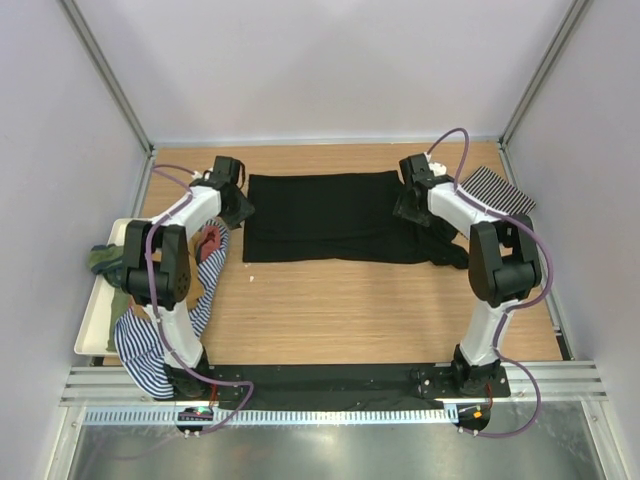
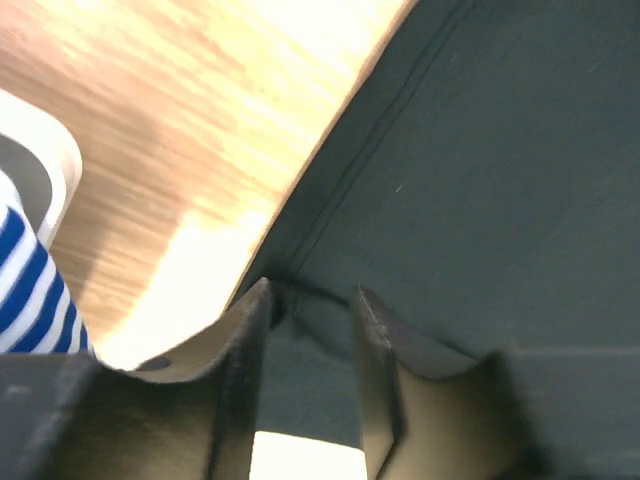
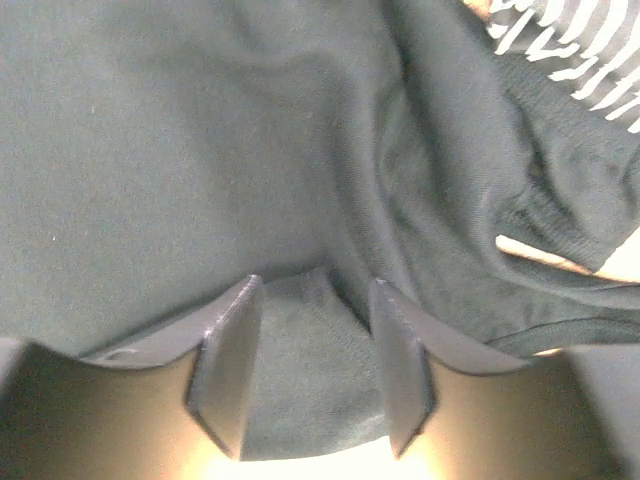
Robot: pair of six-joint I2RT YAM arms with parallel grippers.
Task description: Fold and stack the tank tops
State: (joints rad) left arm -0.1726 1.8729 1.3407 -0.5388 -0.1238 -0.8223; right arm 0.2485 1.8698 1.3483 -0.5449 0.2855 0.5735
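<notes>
I will move my right gripper back toward the base and then down onto the near edge of the tank top beside its bunched end [image 1: 420, 261] [image 3: 358, 441], because that edge is right by bare table.
The plain black tank top [image 1: 320, 215] lies spread flat at the back middle of the table, bunched at its right end. My left gripper [image 1: 240, 205] is at its left edge. In the left wrist view that gripper [image 2: 310, 295] stands open, with black cloth [image 2: 480, 180] lying loose in the gap. My right gripper [image 1: 410, 205] is at the right edge, open [image 3: 315, 285] over a fold of the black cloth [image 3: 180, 130]. A black-and-white striped tank top [image 1: 497, 190] [image 3: 580, 50] lies at the back right corner.
A white tray [image 1: 90, 320] [image 2: 50, 160] sits at the left edge. A blue-and-white striped top [image 1: 150, 340] [image 2: 25, 280] hangs over its near side and a green one [image 1: 100, 258] lies at its far end. A reddish cloth [image 1: 208, 240] lies beside the left arm.
</notes>
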